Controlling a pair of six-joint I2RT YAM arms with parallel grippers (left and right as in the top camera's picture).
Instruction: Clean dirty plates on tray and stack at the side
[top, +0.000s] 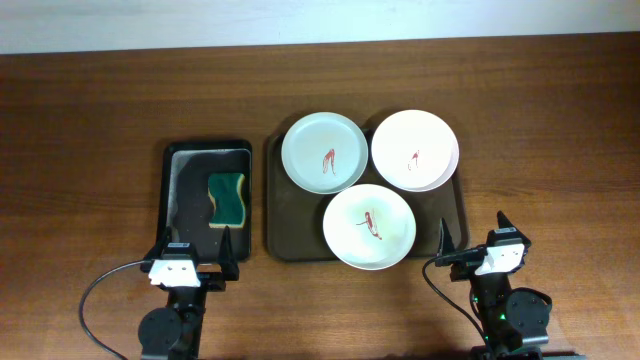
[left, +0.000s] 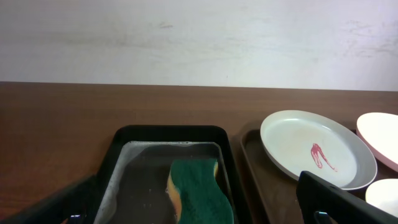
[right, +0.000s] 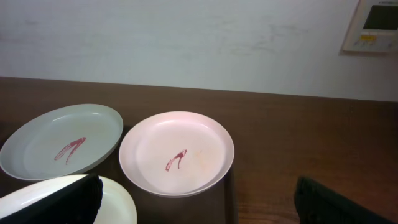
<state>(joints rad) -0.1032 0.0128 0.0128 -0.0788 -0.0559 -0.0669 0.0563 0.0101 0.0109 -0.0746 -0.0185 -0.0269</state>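
My left gripper will reach outward to the green sponge, tip its fingers down and lower them on both sides of the sponge's narrow middle (top: 228, 200) (left: 197, 185), which fits between them.
Three round plates lie on the dark brown tray (top: 290, 215): a pale green plate (top: 324, 151) at the back left, a pinkish plate (top: 415, 150) at the back right, a white plate (top: 369, 226) in front. Each bears a red smear. My left gripper (top: 196, 250) is open and empty at the near edge, in front of the black tray. My right gripper (top: 473, 238) is open and empty, right of the brown tray's front corner. The left wrist view shows the pale green plate (left: 314, 149); the right wrist view shows the pinkish plate (right: 177, 151) and pale green plate (right: 59, 140).
A smaller black tray (top: 172, 200) left of the brown tray holds a green sponge (top: 229, 196), also in the left wrist view (left: 199, 193). Bare wooden table lies to the far left and right. A wall stands behind the table.
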